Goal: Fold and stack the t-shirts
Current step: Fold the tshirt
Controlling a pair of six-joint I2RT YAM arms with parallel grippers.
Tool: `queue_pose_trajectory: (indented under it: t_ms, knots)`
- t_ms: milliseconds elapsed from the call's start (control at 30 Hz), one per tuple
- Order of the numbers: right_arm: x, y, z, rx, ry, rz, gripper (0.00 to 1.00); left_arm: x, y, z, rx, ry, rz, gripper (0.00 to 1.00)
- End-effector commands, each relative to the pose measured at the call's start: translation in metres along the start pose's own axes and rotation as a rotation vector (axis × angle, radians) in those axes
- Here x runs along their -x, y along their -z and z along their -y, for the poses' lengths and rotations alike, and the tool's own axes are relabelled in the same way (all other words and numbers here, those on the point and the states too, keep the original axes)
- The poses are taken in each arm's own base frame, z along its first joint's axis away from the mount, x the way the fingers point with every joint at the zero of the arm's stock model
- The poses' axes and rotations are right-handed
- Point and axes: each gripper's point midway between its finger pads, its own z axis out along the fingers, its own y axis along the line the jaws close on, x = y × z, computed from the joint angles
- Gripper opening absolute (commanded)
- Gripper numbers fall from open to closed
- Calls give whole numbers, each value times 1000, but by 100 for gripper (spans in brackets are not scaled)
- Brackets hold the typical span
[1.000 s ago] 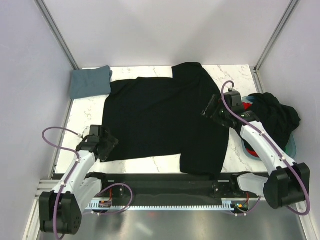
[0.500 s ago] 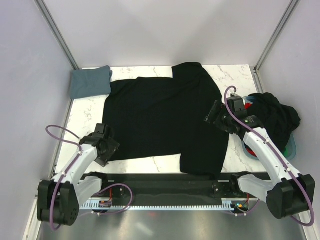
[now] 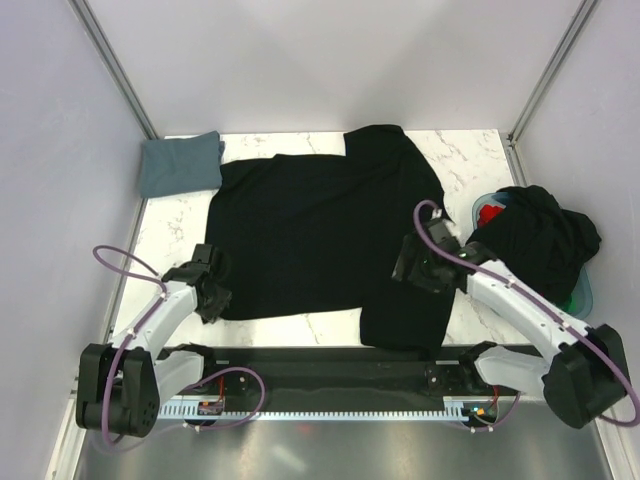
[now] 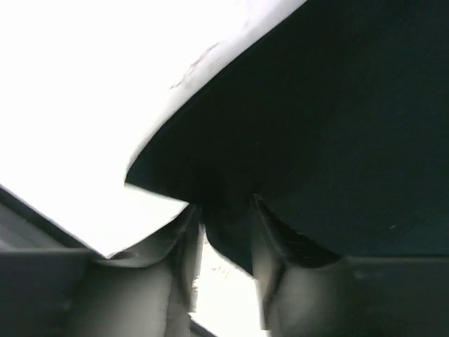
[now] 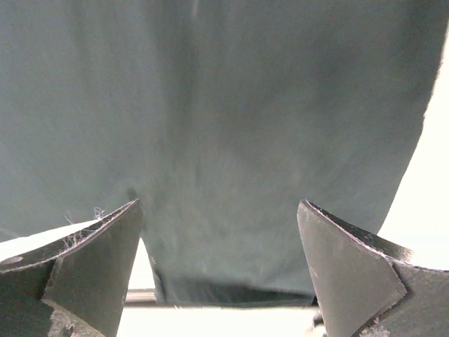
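Observation:
Next, the right gripper draws its open fingers back and down to the near sleeve's hem [image 3: 400, 348] [image 5: 235, 293] by the bar, since the near sleeve sticks out.
A black t-shirt [image 3: 320, 235] lies spread flat on the marble table [image 3: 175, 235]. My left gripper [image 3: 212, 295] sits at the shirt's near left corner. In the left wrist view that corner [image 4: 228, 232] is pinched between the two fingers of the left gripper [image 4: 224, 214]. My right gripper [image 3: 408, 268] hovers over the shirt's right part, above the near sleeve. In the right wrist view the right gripper [image 5: 217, 210] stands wide open, with flat cloth [image 5: 224, 119] and its hem below and nothing between the fingers. A folded grey-blue t-shirt [image 3: 180, 165] rests at the back left corner.
A teal basket [image 3: 585, 290] at the right table edge holds a heap of dark clothes [image 3: 540, 235] with a bit of red [image 3: 490, 213]. Grey walls and frame posts close in the table on three sides. A black rail [image 3: 320, 370] runs along the near edge.
The left gripper has narrowed from wide open onto the shirt's near left corner. The right arm has swung left and nearer, from the shirt's right edge to over the cloth, still open.

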Motion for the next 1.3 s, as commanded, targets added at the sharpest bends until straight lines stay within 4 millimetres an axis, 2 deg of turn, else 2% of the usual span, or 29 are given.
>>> queue_pose_trajectory:
  t_ms: [0,67,100,133,233,333,367,433,500,567,633,667,767,933,1033,1067,1133,1267]
  knots:
    - [-39,-10,-5,-63,4,-56,98,39,7,48,-150,103,145,36]
    - [-52,-10,-10,-70,24,-39,98,45,11,53,-169,116,156,19]
    - [-55,-9,-11,-72,27,-29,98,47,12,53,-174,114,159,7]
    - [-60,-9,-9,-79,31,-30,98,48,12,54,-179,115,160,4]
    - [-79,-6,-8,-100,84,-43,98,56,16,56,-201,118,168,2]
    - [-91,-1,-6,-144,135,-22,98,63,19,59,-232,109,181,2]
    - [-105,6,-3,-160,203,-33,98,65,18,57,-231,113,181,2]
    - [-119,8,-2,-189,226,-31,98,68,19,56,-237,104,184,2]
    - [-144,13,2,-190,287,-63,97,68,18,54,-236,97,181,2]
    - [-162,12,10,-194,298,-78,94,71,16,49,-234,110,178,2]
    - [-172,7,20,-215,296,-99,89,72,14,46,-230,111,178,2]
    - [-176,0,25,-217,286,-101,84,73,12,43,-230,124,177,2]
    - [-176,-11,31,-215,275,-73,71,73,9,40,-236,125,170,2]
    - [-167,-20,31,-242,288,-2,60,71,9,39,-246,113,156,2]
    - [-164,-22,24,-226,291,13,47,68,10,40,-260,109,151,2]
    - [-164,-22,22,-218,294,18,39,68,10,40,-265,106,148,2]
    - [-159,-21,18,-201,304,37,30,67,12,41,-272,106,151,2]
    - [-136,-15,14,-175,269,89,8,67,13,41,-286,106,151,2]
